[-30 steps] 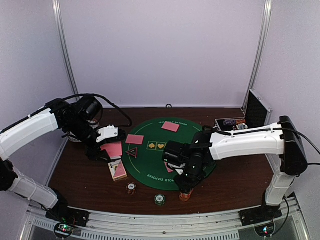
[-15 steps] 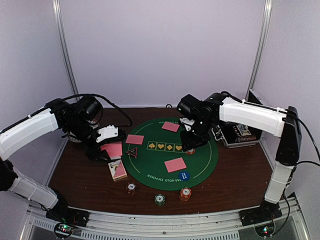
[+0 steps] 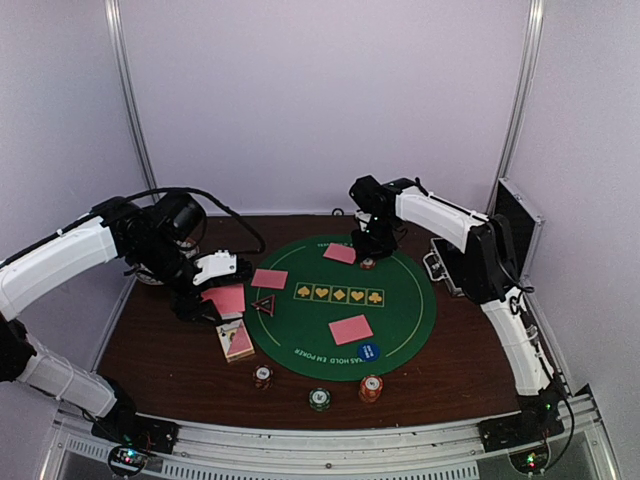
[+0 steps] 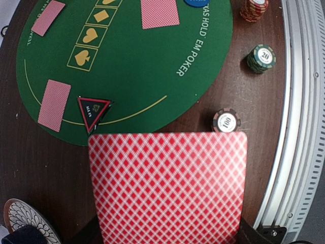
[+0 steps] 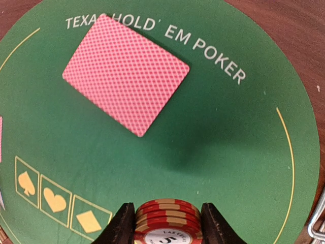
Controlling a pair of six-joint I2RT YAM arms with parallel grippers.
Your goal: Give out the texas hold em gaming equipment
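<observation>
I will next use my right gripper to lower the chips onto bare mat (image 5: 187, 155) beside the pink-backed card, clear of the card, and let them go, because that mat is just below the gripper.
My right gripper (image 3: 368, 259) is shut on a short stack of red striped poker chips (image 5: 168, 222), held low over the far part of the green mat (image 3: 400, 310) beside a pink-backed card (image 5: 125, 74). Over the table's left side, my left gripper (image 3: 207, 287) is shut on a pink-backed card (image 4: 167, 185) that hides its fingers in the wrist view. Two more cards (image 3: 269, 278) (image 3: 350, 329) lie face down on the mat. Three chip stacks (image 3: 263, 376) (image 3: 318, 399) (image 3: 371, 388) sit on the wood at the mat's near edge.
A face-up card pile (image 3: 236, 340) lies left of the mat. A black triangular marker (image 3: 263, 304) and a blue disc (image 3: 368, 351) rest on the mat. The open metal case (image 3: 515, 215) stands at the far right. A patterned round dish (image 4: 20, 218) lies by my left gripper.
My right arm has swung from the mat's near edge, past its middle, to its far side, carrying the red chips. The left arm and its card have not moved.
</observation>
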